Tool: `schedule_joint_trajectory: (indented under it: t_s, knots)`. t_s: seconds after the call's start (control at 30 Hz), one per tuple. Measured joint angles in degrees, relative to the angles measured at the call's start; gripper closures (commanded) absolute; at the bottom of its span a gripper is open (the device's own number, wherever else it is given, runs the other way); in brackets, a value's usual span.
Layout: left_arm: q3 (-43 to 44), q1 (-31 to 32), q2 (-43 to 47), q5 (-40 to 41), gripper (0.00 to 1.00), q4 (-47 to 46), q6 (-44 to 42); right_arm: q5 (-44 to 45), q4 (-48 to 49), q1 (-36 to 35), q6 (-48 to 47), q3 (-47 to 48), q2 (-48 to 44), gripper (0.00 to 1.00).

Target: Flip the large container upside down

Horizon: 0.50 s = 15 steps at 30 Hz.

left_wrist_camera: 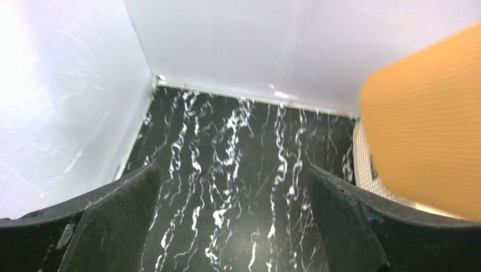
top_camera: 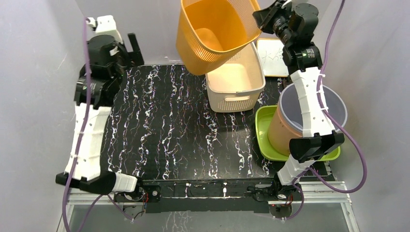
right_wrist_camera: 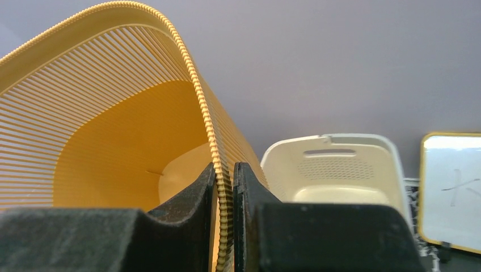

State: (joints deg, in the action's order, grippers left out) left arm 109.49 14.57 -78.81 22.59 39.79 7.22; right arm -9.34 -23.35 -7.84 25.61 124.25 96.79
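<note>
My right gripper swings to the left in the top view and down next, and releases the orange basket (top_camera: 212, 34) on the bare mat beside the cream basket.
The large orange slatted basket (top_camera: 212, 34) hangs in the air at the back, tilted with its opening facing up and toward the front. My right gripper (top_camera: 258, 21) is shut on its rim at the right side. In the right wrist view the fingers (right_wrist_camera: 224, 170) pinch the ribbed rim, with the basket's inside (right_wrist_camera: 113, 130) to the left. My left gripper (top_camera: 135, 48) is open and empty at the back left above the mat, apart from the basket. In the left wrist view its jaws (left_wrist_camera: 233, 170) stand wide apart, and the basket's side (left_wrist_camera: 431, 113) shows at the right.
A cream perforated basket (top_camera: 237, 82) stands on the black marbled mat (top_camera: 169, 125), below and behind the orange one. A small whiteboard (top_camera: 273, 57) leans at the back right. A tall round tub (top_camera: 283, 130) stands in a green tray (top_camera: 263, 135) under the right arm.
</note>
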Motion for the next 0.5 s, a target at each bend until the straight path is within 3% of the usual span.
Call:
schedule_joint_trajectory:
  t_s: [0.27, 0.5]
  knots:
    - [2.47, -0.11, 10.91, 8.0, 0.02, -3.96, 1.01, -1.4, 1.64, -9.79, 1.22, -4.35, -0.02, 1.0]
    - [4.04, -0.17, 14.69, 9.31, 0.02, -3.23, 0.98, 3.13, 3.23, -24.98, -0.85, -9.29, 0.76, 1.0]
